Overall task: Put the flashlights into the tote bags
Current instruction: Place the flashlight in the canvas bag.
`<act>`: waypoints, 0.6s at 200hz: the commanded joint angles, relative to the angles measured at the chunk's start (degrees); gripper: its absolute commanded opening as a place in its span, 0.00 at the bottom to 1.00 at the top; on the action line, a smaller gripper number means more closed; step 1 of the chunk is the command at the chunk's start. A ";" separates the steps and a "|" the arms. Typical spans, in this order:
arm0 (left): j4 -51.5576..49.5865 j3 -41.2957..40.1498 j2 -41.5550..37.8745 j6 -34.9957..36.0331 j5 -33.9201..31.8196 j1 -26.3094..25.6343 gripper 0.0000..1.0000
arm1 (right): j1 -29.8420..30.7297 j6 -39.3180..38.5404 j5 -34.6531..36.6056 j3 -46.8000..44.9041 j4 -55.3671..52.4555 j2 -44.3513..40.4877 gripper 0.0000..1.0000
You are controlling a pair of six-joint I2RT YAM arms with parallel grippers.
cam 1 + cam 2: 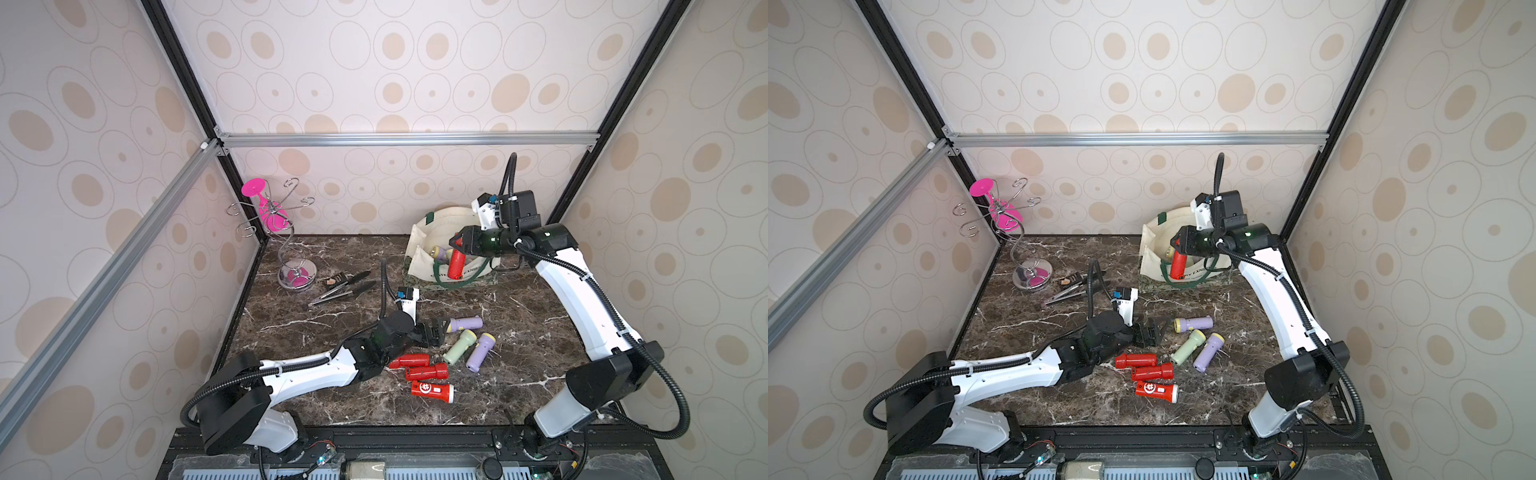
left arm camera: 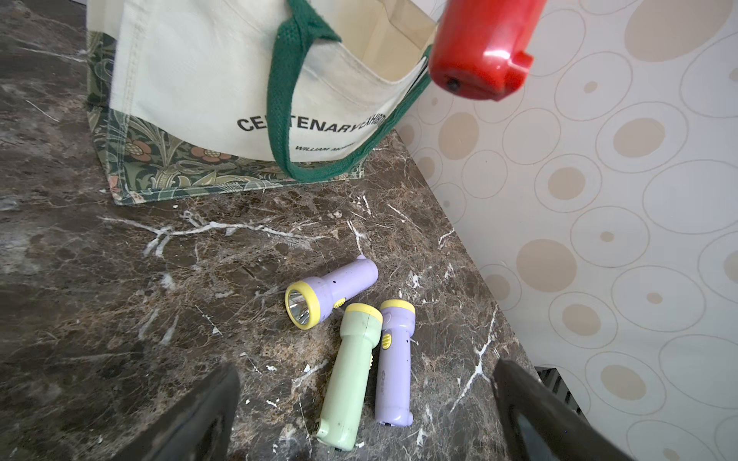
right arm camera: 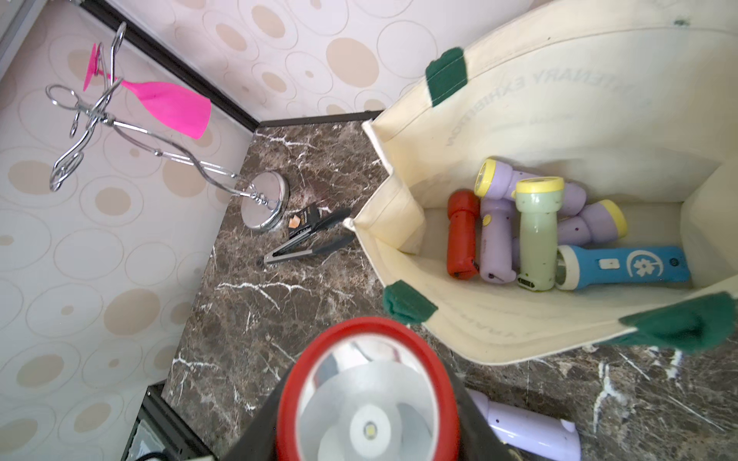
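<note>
The bag's flashlights lie below and outward of my right gripper, so next my right gripper needs to move outward past the bag's near rim, lower, and release the red flashlight.
The cream tote bag point(image 1: 419, 266) point(image 3: 559, 99) with green handles stands open at the back right. Inside lie several flashlights, among them a blue one point(image 3: 623, 267) and a pale green one point(image 3: 537, 235). My right gripper point(image 1: 457, 241) point(image 3: 367, 419) hangs over the bag's near rim, shut on a red flashlight point(image 1: 457, 259) point(image 3: 367, 399) that points tail down. My left gripper point(image 1: 441, 330) point(image 2: 365, 379) is open low over the table, nothing between its fingers. Just beyond it lie two lilac flashlights point(image 2: 331, 293) point(image 2: 393, 359) and a pale green flashlight point(image 2: 347, 375). Three red flashlights point(image 1: 428, 372) lie nearer the front.
A wire glass rack point(image 1: 286, 245) holding a pink glass point(image 1: 270, 212) stands at the back left. Black-tipped metal tongs point(image 1: 340, 289) and a small dark packet point(image 1: 334, 280) lie beside its base. Patterned walls close in the left, back and right sides.
</note>
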 commanded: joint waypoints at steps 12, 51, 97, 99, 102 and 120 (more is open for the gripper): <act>1.65 1.54 -1.84 2.11 -1.17 -0.32 0.99 | -3.81 1.85 0.70 2.63 1.95 1.93 0.00; 1.46 3.41 -0.17 3.00 -0.09 -0.36 0.99 | -5.16 2.95 1.20 3.16 4.47 4.73 0.00; 2.83 2.98 0.94 2.05 0.94 -0.32 0.99 | -5.96 4.47 1.05 6.26 8.46 10.01 0.00; 2.85 2.93 0.95 2.05 1.01 -0.32 0.99 | -5.97 4.63 1.02 6.33 8.79 10.17 0.00; 2.89 2.89 0.95 2.01 0.93 -0.32 0.99 | -5.99 4.82 1.08 6.50 9.16 10.52 0.00; 2.86 2.47 0.77 1.75 0.85 -0.32 0.99 | -6.06 5.11 0.87 9.42 9.05 13.80 0.00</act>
